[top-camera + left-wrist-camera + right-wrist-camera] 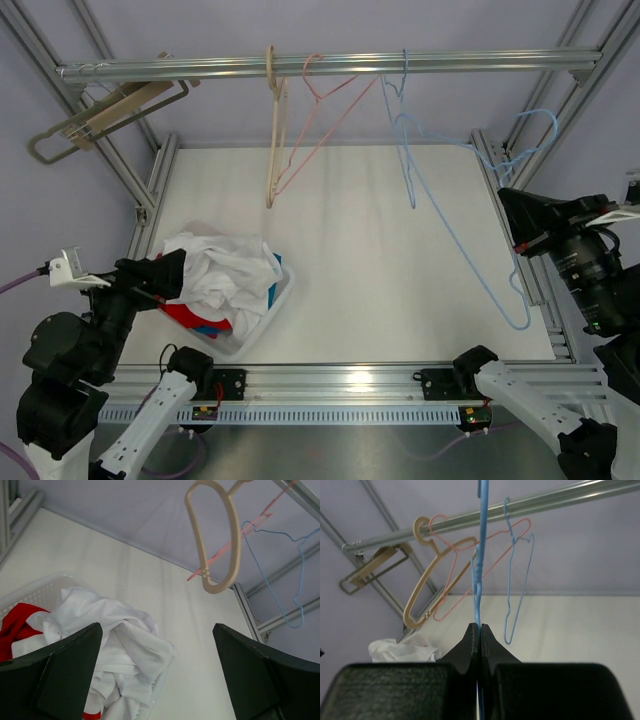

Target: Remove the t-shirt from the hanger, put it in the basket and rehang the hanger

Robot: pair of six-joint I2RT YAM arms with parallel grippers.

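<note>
The spot beside the other blue hanger lies outward of the right gripper, so that gripper will next move outward, hook the hanger on the bar (pixel 462 63) (pixel 555 498) there and let it go.
A crumpled white t-shirt (pixel 232 268) lies in a white basket (pixel 268 312) at the front left, over red cloth; no hanger is in it. My left gripper (pixel 165 275) is open at the basket's left edge; in the left wrist view the left gripper (pixel 156 630) has its jaws wide apart above the t-shirt (pixel 117 630). My right gripper (pixel 515 215) is at the right edge of the table, shut on a bare light-blue wire hanger (pixel 460 225). In the right wrist view the right gripper (pixel 480 627) pinches the hanger's wire (pixel 481 540).
A metal rail (pixel 330 66) spans the back. A beige hanger (pixel 274 130), a pink wire hanger (pixel 325 125) and another blue wire hanger (pixel 408 170) hang from it, all bare. A wooden clip hanger (pixel 100 115) hangs at the rail's left end. Aluminium frame posts (pixel 515 185) flank the table.
</note>
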